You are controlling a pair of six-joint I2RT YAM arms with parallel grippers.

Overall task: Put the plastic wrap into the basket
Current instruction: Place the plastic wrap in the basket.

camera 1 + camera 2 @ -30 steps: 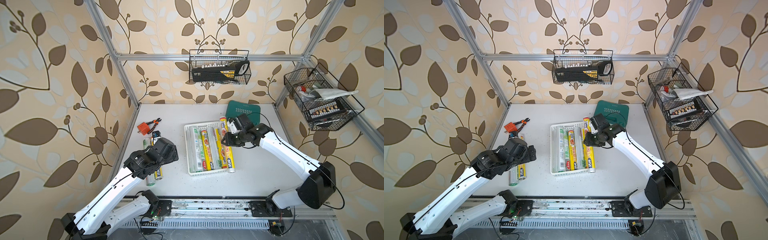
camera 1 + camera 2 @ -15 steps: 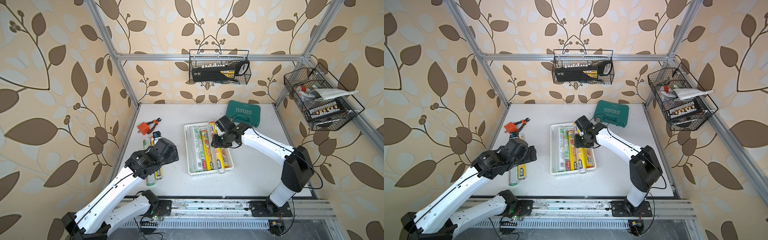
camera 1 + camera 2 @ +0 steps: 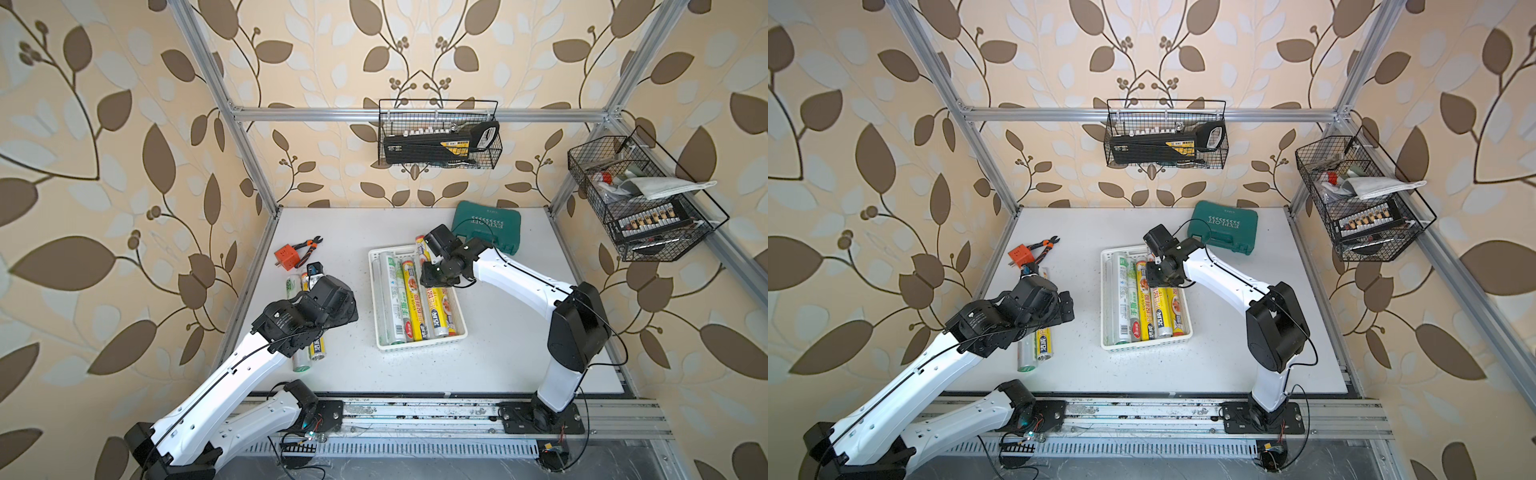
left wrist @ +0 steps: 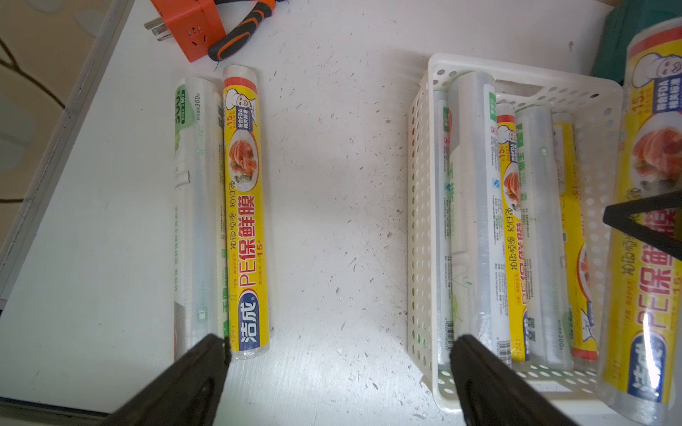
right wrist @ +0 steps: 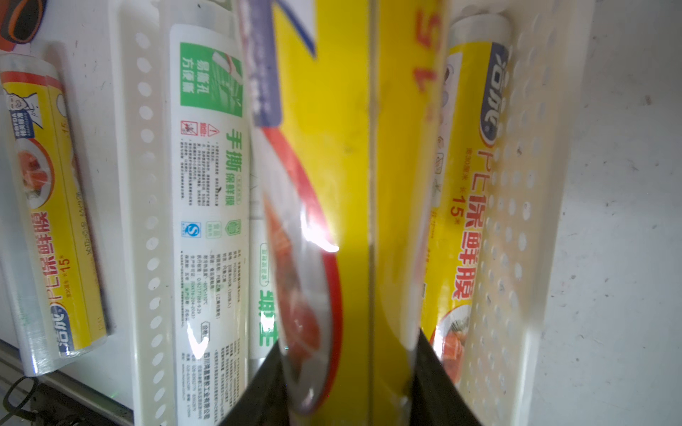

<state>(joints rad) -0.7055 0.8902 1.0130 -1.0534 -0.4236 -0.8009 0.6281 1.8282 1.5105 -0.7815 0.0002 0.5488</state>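
Observation:
My right gripper lowers the held roll, already lined up lengthwise, onto the yellow roll by the basket's side below next and releases it.
The white slotted basket stands mid-table with several plastic wrap rolls lying lengthwise in it, yellow and silvery-clear. My right gripper is shut on a yellow plastic wrap roll, holding it lengthwise just above the rolls in the basket's right part. This same roll appears large in the left wrist view. Left of the basket, a silvery-green roll and a yellow roll lie side by side on the table. My left gripper hangs open over the bare table between them and the basket wall.
A green tool case lies behind the right arm at the back. An orange plug adapter and pliers lie at the back left. Black wire baskets hang on the back wall and the right wall.
My right gripper has carried the yellow roll leftward, from over the basket's right rim to over the basket's inside. The left arm has not moved.

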